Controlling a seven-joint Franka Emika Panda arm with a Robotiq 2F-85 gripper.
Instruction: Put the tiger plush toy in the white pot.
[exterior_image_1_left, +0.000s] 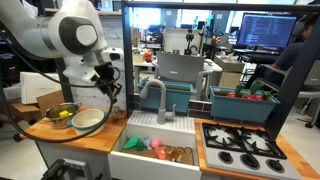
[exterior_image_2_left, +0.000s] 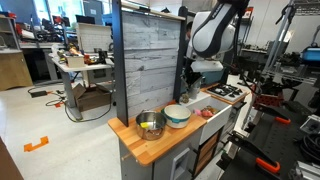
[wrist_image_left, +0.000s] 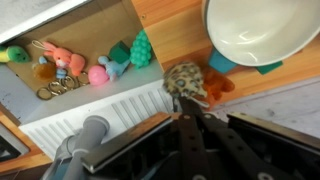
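The white pot's empty middle (exterior_image_1_left: 88, 117) (wrist_image_left: 262, 22) lies to my gripper's right in the wrist view, so I should rise, move that way over it, and release the toy there.
In the wrist view my gripper (wrist_image_left: 191, 102) is shut on the leopard plush toy (wrist_image_left: 188, 78), a small tan and spotted soft toy held above the wooden counter. The white pot (wrist_image_left: 262, 40) lies just beyond it, wide, shallow and empty. In both exterior views the gripper (exterior_image_1_left: 108, 88) (exterior_image_2_left: 190, 84) hangs a little above and beside the white pot (exterior_image_1_left: 88, 121) (exterior_image_2_left: 177, 115). The toy is small there, hanging just below the gripper.
A steel bowl (exterior_image_1_left: 62, 113) (exterior_image_2_left: 151, 125) stands next to the pot. The white sink (wrist_image_left: 90, 115) (exterior_image_1_left: 150, 160) holds pink (wrist_image_left: 65, 60) and green (wrist_image_left: 141, 48) toys, with a grey faucet (exterior_image_1_left: 157, 95). A stove (exterior_image_1_left: 240, 145) lies past the sink.
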